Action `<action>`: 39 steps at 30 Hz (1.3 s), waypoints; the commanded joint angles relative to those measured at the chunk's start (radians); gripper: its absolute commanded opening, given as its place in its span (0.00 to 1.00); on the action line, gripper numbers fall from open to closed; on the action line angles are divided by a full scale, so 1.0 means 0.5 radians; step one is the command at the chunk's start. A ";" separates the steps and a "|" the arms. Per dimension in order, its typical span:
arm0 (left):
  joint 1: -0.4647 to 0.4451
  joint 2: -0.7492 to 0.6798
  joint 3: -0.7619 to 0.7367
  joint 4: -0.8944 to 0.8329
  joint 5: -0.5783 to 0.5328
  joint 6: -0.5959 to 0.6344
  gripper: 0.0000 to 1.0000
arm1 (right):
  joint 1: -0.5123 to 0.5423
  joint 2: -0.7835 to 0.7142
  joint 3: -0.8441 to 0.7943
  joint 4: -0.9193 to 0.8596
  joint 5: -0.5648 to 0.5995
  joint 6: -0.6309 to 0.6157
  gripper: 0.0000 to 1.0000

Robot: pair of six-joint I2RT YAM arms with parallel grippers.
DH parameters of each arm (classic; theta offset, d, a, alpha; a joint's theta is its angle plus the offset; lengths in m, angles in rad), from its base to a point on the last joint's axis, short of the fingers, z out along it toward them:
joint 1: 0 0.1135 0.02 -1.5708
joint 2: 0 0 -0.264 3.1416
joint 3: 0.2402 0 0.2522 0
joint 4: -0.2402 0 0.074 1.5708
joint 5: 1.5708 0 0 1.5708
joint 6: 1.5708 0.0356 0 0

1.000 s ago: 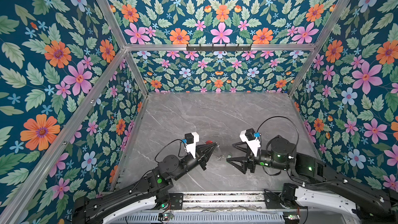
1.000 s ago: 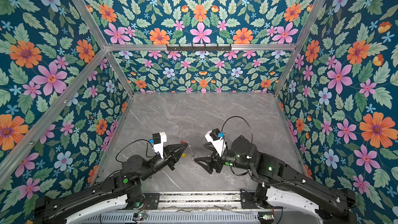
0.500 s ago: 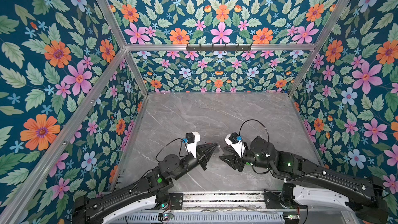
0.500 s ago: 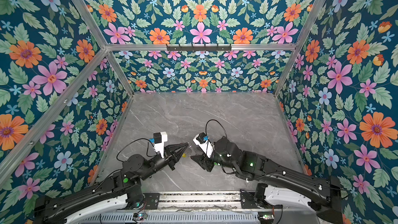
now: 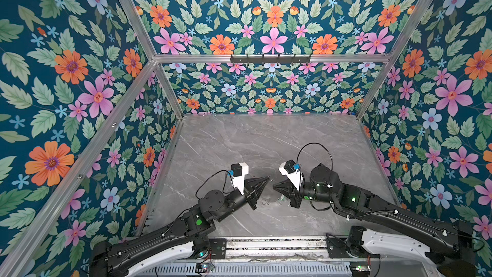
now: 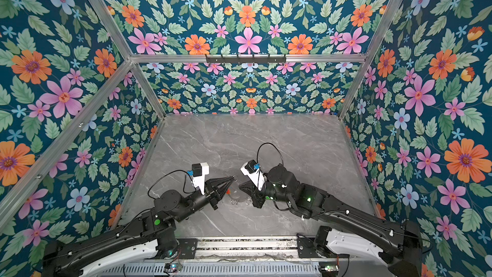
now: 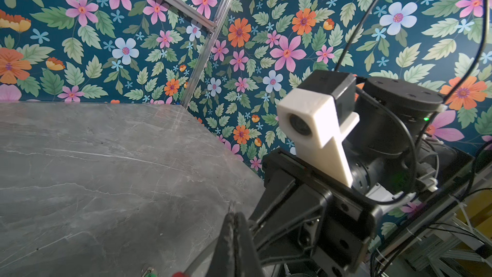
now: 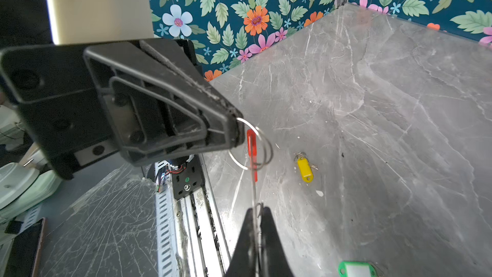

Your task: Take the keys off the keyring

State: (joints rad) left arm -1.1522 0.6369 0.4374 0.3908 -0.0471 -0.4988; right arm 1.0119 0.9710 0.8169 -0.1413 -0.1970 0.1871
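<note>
My right gripper will next lower the keyring [image 8: 254, 190] onto the bare tabletop below it, between the loose tags, and release the wire.
In the right wrist view the keyring [image 8: 254, 190] shows edge-on as a thin grey wire with a red sleeve [image 8: 251, 142]. My right gripper [image 8: 256, 210] is shut on that wire. The left gripper [image 8: 237, 121] is shut, its tip pinching a small silver split ring [image 8: 267, 153] that loops round the keyring by the red sleeve. A yellow key tag [image 8: 304, 169] and a green key tag [image 8: 355, 269] lie loose on the grey table. In both top views the left gripper [image 5: 267, 178] and right gripper [image 5: 274, 185] nearly meet tip to tip above the table's front middle.
Floral walls close in the grey marble table [image 5: 266, 142] on three sides. A metal rail [image 8: 191, 222] runs along the front edge under the arm bases. The right arm's white wrist camera [image 7: 314, 129] shows right of centre in the left wrist view at close range.
The right arm has swung left toward the left gripper, and its jaws have gone from open to shut on the keyring wire. The left arm has hardly moved.
</note>
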 commanded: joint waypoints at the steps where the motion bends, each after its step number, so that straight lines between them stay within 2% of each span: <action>1: 0.000 -0.024 -0.013 0.077 -0.029 -0.042 0.39 | -0.017 -0.009 -0.003 0.037 -0.016 0.049 0.00; 2: 0.000 -0.031 -0.018 0.071 -0.047 -0.045 0.44 | -0.022 -0.009 -0.005 0.037 -0.026 0.050 0.00; 3: 0.000 -0.045 -0.023 0.065 -0.065 -0.049 0.86 | -0.031 -0.009 -0.009 0.037 -0.039 0.058 0.00; 4: 0.000 -0.061 -0.025 0.060 -0.064 -0.049 1.00 | -0.048 -0.007 -0.014 0.035 -0.063 0.066 0.00; 7: 0.000 -0.118 -0.013 0.021 -0.071 -0.026 1.00 | -0.150 0.014 -0.044 0.069 -0.215 0.120 0.00; 11: 0.000 -0.207 -0.016 -0.026 -0.102 -0.024 1.00 | -0.409 0.119 -0.075 0.118 -0.524 0.244 0.00; 15: 0.000 -0.267 -0.060 -0.030 -0.117 -0.041 1.00 | -0.656 0.396 -0.025 0.040 -0.772 0.295 0.00; 21: 0.000 -0.301 -0.099 -0.021 -0.121 -0.061 1.00 | -0.789 0.830 0.085 0.077 -0.983 0.301 0.00; 28: 0.000 -0.344 -0.109 -0.053 -0.123 -0.064 1.00 | -0.857 1.304 0.326 0.010 -1.098 0.257 0.00; 32: 0.001 -0.392 -0.123 -0.071 -0.134 -0.064 1.00 | -0.864 1.512 0.426 -0.054 -1.035 0.255 0.00; 35: 0.000 -0.425 -0.139 -0.082 -0.147 -0.067 1.00 | -0.879 1.607 0.485 -0.106 -0.945 0.259 0.09; 39: -0.001 -0.442 -0.148 -0.084 -0.139 -0.067 1.00 | -0.892 1.700 0.557 -0.181 -0.841 0.258 0.27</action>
State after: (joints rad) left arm -1.1526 0.4194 0.3656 0.3374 -0.1135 -0.5270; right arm 0.5671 1.8046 1.0786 -0.1947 -0.6640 0.3294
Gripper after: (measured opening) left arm 0.998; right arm 0.245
